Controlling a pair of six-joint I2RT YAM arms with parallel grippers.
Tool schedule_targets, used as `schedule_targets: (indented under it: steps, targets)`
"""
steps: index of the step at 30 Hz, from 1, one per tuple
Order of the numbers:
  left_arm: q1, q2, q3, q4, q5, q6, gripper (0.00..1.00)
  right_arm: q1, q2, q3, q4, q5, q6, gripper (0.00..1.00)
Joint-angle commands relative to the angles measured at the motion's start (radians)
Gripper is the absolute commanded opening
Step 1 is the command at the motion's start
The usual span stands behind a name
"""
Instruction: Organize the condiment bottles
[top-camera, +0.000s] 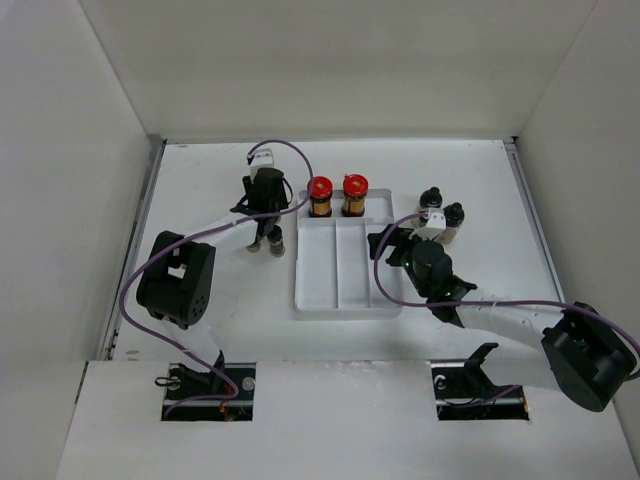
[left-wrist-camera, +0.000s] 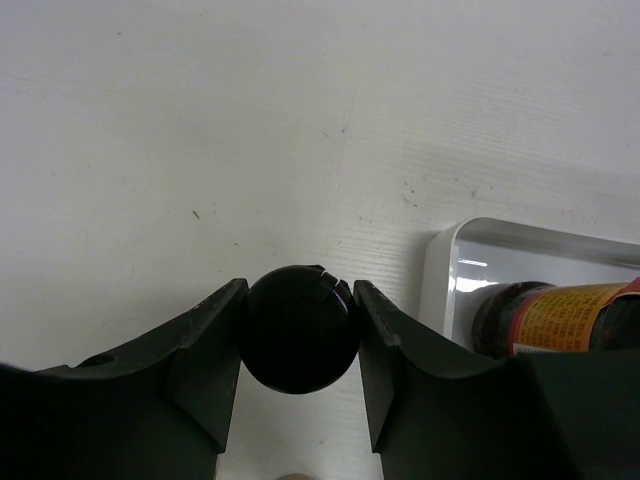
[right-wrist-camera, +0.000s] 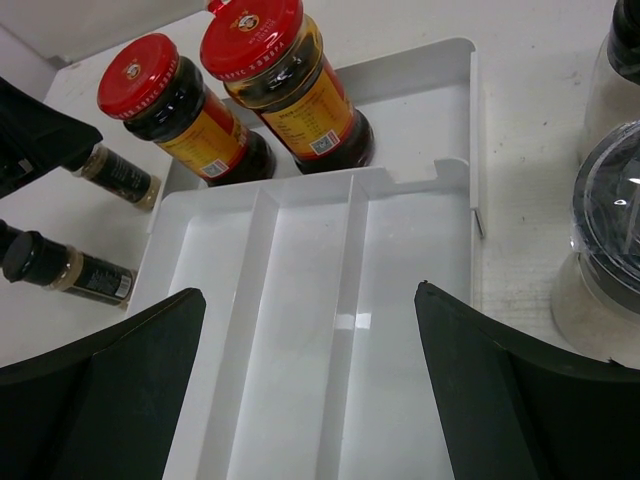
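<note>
My left gripper will lift its jar next, then lower it into the far end of the tray's long section nearest the jar, because that section is empty.
My left gripper (top-camera: 266, 232) stands left of the white tray (top-camera: 345, 290), shut on the round black cap of a small dark jar (left-wrist-camera: 300, 335). The left wrist view shows both fingers pressed against that cap. Two more small dark jars stand in front of the held one. Two amber jars with red lids (top-camera: 320, 196) (top-camera: 354, 194) stand in the tray's far section. My right gripper (right-wrist-camera: 310, 292) hangs open over the tray's long compartments (right-wrist-camera: 300, 330), holding nothing. Two beige-filled black-capped jars (top-camera: 430, 198) (top-camera: 453, 215) stand right of the tray.
The tray's long compartments hold nothing. White walls close the table in on the left, back and right. In the right wrist view, the beige jars (right-wrist-camera: 605, 260) stand close to my right finger, just past the tray's right rim.
</note>
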Motion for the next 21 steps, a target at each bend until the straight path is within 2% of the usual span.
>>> schedule_targets:
  steps: [1,10,17,21]
  targets:
    - [-0.008,-0.060,0.035,0.065,-0.019,0.015,0.31,0.002,0.008,0.042,0.062,-0.007,-0.007,0.93]
    - [-0.089,-0.238,0.001,0.091,-0.078,0.062,0.31,0.002,0.008,0.043,0.062,-0.012,-0.007,0.93]
    - [-0.186,-0.393,-0.126,0.073,-0.096,0.053,0.31,0.002,-0.003,0.039,0.062,-0.012,-0.006,0.93]
    - [-0.272,-0.430,-0.180,0.048,-0.084,0.012,0.31,0.002,0.000,0.039,0.062,-0.012,-0.006,0.93]
